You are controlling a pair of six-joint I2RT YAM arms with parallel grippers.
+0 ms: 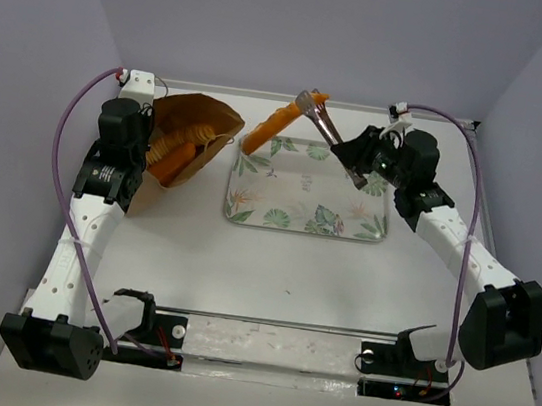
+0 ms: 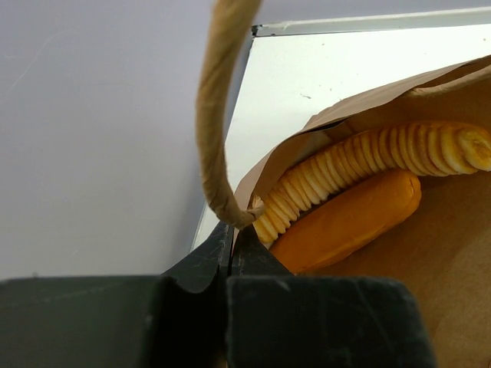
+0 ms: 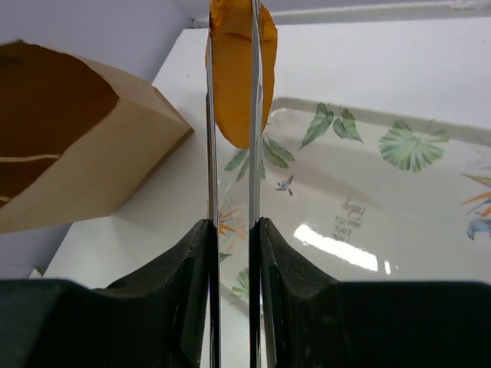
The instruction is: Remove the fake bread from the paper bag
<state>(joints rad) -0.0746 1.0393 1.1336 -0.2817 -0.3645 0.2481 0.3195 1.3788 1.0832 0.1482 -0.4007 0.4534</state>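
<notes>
My right gripper needs to lower the tongs back toward the right in the top view next and let them spread open over the tray's far half (image 1: 301, 167) (image 3: 326, 172), which is clear for the baguette.
The brown paper bag (image 1: 199, 112) lies open at the back left, mouth towards the tray. Inside it lie a ridged pale loaf (image 2: 368, 157) and a smooth orange loaf (image 2: 353, 218). My left gripper (image 2: 232, 230) is shut on the bag's rim at the foot of a twisted handle (image 2: 211, 115); in the top view my left gripper (image 1: 148, 140) is at the bag's left side. My right gripper (image 3: 232, 226) is shut on metal tongs (image 1: 322, 124). The tongs pinch the long baguette (image 1: 274, 125), tilted above the tray's back-left corner, outside the bag. It also shows in the right wrist view (image 3: 238, 69).
The leaf-patterned tray (image 1: 301, 202) lies in the middle of the table, just right of the bag. Purple-grey walls close in the left, back and right. A metal rail (image 1: 264, 321) runs along the near edge between the arm bases.
</notes>
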